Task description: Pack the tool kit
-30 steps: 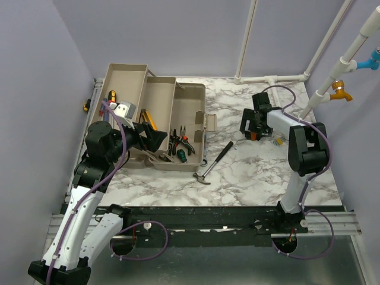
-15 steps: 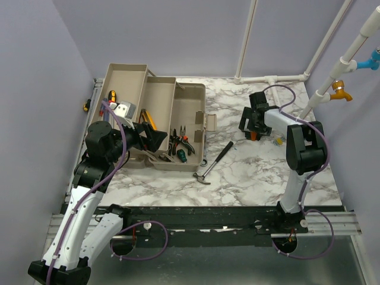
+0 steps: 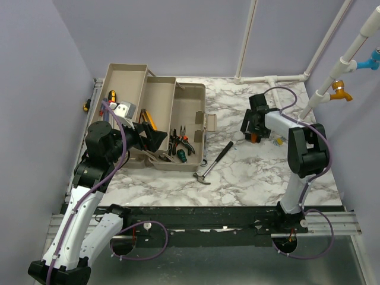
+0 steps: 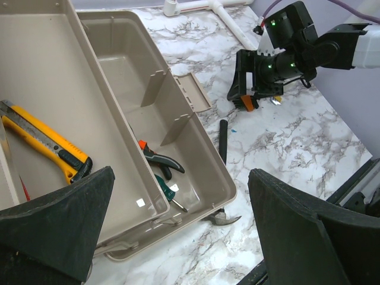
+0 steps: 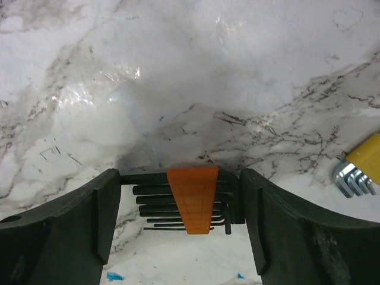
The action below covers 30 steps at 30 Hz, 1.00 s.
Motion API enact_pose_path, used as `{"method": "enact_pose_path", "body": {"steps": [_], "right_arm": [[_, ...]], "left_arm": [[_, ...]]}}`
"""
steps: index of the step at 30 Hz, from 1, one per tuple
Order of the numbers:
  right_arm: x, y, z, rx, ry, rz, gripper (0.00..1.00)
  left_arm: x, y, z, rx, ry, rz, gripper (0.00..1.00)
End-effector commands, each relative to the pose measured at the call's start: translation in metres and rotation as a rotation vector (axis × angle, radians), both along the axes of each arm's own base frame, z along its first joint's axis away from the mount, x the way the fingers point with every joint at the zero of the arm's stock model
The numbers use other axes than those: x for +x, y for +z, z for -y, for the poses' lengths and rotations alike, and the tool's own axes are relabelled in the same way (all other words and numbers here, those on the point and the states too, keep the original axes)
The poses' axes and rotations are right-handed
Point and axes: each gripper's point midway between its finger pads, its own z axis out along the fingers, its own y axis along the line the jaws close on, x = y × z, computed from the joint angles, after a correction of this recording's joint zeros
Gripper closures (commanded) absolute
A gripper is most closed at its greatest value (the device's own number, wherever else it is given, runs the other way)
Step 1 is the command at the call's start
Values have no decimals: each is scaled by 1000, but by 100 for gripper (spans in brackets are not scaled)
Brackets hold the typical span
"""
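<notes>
Next, my right gripper goes up and to the left in the top view to release the set beside the yellow utility knife (image 4: 45,142), where the toolbox's tray lies bare.
The beige toolbox (image 3: 191,90) stands open at the left, trays folded out. Red-handled pliers (image 3: 181,139) and a green screwdriver (image 4: 165,188) lie in its bottom, and a yellow utility knife (image 4: 45,142) in a tray. A hammer (image 3: 215,161) lies on the marble beside the box. My right gripper (image 5: 179,196) is down on the table with its jaws against both ends of a black hex key set (image 5: 191,199) in an orange holder, which rests flat. My left gripper (image 4: 178,225) hangs open over the box's near corner, holding nothing.
A second hex key set (image 5: 360,168) with a yellow holder lies just right of the right gripper. White pipes (image 3: 270,79) run along the back edge of the table. More small tools sit in the far left tray (image 3: 119,107).
The right gripper's jaws have closed in onto the orange hex key set. The right wrist shifted slightly. The left arm and the tools have not moved.
</notes>
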Motion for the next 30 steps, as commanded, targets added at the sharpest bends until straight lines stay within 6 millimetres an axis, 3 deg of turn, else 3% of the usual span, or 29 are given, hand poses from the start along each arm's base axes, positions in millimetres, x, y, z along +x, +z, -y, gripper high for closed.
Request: {"method": "enact_pose_path", "body": {"steps": [1, 7, 11, 15, 20, 24, 27, 30], "right_arm": [[-15, 26, -4, 18, 24, 1, 31], [-13, 80, -26, 127, 88, 109, 35], [-13, 128, -65, 233, 192, 205, 36], [-16, 176, -125, 296, 315, 292, 36], [-21, 223, -223, 368, 510, 393, 36], [-21, 243, -302, 451, 694, 463, 36], [-17, 259, -349, 481, 800, 522, 36], [-15, 260, -391, 494, 883, 567, 36]], "left_arm": [[-2, 4, -1, 5, 1, 18, 1], [-2, 4, -1, 5, 3, 19, 2], [-2, 5, -1, 4, 5, 20, 2], [-2, 6, -4, 5, 19, 24, 2], [3, 10, -23, 16, 143, 45, 2], [11, 15, -59, 17, 361, 78, 1], [9, 20, -80, 10, 473, 110, 2], [6, 25, -90, 4, 522, 144, 1]]}}
